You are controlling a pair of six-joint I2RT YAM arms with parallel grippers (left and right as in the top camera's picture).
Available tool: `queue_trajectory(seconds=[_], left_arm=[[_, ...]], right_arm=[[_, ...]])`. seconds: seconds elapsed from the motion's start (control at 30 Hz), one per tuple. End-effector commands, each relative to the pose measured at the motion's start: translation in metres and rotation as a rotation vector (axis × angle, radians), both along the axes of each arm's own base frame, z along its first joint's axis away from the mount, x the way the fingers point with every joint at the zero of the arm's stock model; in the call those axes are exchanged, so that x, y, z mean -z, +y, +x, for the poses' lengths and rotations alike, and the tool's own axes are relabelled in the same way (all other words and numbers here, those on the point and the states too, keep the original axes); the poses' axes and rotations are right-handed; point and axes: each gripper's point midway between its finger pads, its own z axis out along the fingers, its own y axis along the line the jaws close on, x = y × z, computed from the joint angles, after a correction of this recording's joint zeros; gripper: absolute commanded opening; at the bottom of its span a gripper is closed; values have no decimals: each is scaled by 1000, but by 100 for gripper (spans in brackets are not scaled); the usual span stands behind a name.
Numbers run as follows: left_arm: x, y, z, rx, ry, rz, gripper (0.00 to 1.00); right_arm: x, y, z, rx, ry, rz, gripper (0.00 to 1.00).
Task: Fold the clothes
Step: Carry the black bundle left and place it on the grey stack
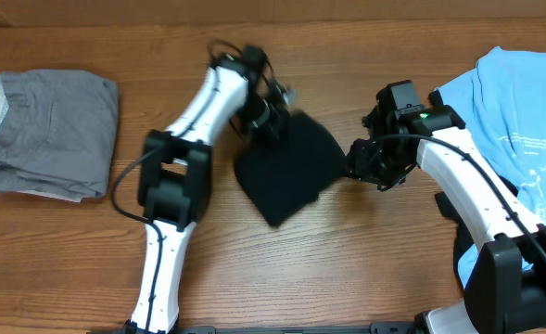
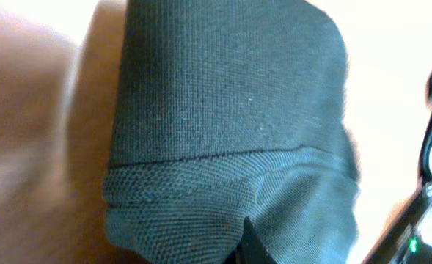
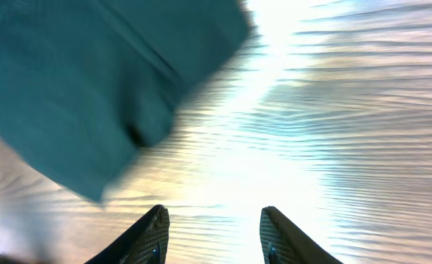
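The black tee point(image 1: 286, 167) is already folded, so I should carry it to the left in the overhead view with my left gripper and let it go on top of the grey garment point(image 1: 55, 133).
A black tee point(image 1: 286, 167), folded into a small, skewed square, hangs from my left gripper over the middle of the table. My left gripper point(image 1: 263, 121) is at its far left corner and is shut on the cloth. In the left wrist view the dark fabric point(image 2: 223, 95) fills the middle of the frame, its hemmed edge bunched over one dark fingertip point(image 2: 254, 243). My right gripper point(image 1: 356, 167) hangs just off the tee's right corner. Its fingers point(image 3: 153, 231) stand open over bare wood, and the tee point(image 3: 91, 81) lies up and to the left of them, untouched. A light blue tee point(image 1: 523, 121) with white print lies spread at the right edge.
A folded grey garment point(image 1: 55, 130) sits on other folded cloth at the far left. The wooden table point(image 1: 365, 269) shows bare in front of the black tee. The right arm point(image 1: 476, 199) crosses over the blue tee's lower part.
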Motion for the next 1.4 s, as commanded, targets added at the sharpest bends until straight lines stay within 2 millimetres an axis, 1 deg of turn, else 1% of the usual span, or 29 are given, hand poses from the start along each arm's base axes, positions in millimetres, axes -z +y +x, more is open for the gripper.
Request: queue_trajectory(seconds=[0.0, 0.07, 0.1, 0.13, 0.17, 0.27, 0.3, 0.43, 0.47, 0.5, 0.57, 0.67, 0.7, 0.73, 0.87, 1.0, 1.13, 1.17, 1.23, 1.33, 1.37], left_arm=[[-65, 70, 63, -226, -157, 33, 4], [-89, 99, 75, -287, -204, 39, 4], [-105, 123, 82, -336, -238, 59, 4], [-112, 135, 85, -358, -254, 69, 4], [-124, 152, 88, -390, -281, 80, 4], [-146, 187, 94, -465, -334, 100, 4], [-159, 206, 95, -507, -359, 105, 4], [-193, 258, 91, -628, -421, 113, 4], [-199, 268, 90, -647, -432, 116, 4], [-207, 284, 86, -678, -448, 122, 4], [-215, 309, 80, -728, -464, 138, 4], [-218, 340, 72, -788, -461, 152, 4], [-217, 354, 67, -817, -448, 161, 4], [-216, 377, 59, -862, -438, 172, 4], [-214, 417, 50, -939, -447, 237, 4], [-210, 445, 39, -993, -434, 294, 4], [-200, 461, 37, -1020, -421, 309, 4], [-195, 470, 36, -1036, -415, 328, 4], [-190, 482, 34, -1055, -409, 355, 4], [-180, 493, 34, -1072, -399, 367, 4], [-173, 500, 34, -1080, -393, 370, 4]], right_arm=[[4, -25, 8, 54, -12, -66, 44], [4, -30, 10, 72, -11, -66, 43], [4, -35, 11, 84, -11, -66, 43], [4, -36, 11, 88, -11, -67, 43], [4, -38, 12, 92, -12, -69, 43], [4, -43, 12, 99, -12, -85, 43], [5, -44, 12, 100, -12, -95, 43], [5, -47, 12, 104, -11, -109, 43], [5, -47, 12, 104, -11, -109, 43], [5, -47, 12, 104, -11, -109, 43], [5, -48, 12, 104, -11, -111, 44], [6, -48, 11, 104, -11, -111, 43], [6, -48, 11, 104, -11, -112, 43], [6, -48, 11, 104, -10, -112, 44], [6, -48, 9, 103, -1, -113, 43], [6, -48, 8, 104, 3, -114, 44], [6, -48, 8, 103, 4, -114, 44], [6, -48, 7, 103, 6, -114, 43], [6, -48, 7, 103, 8, -114, 44], [6, -48, 7, 104, 8, -114, 43], [6, -48, 7, 104, 7, -114, 43]])
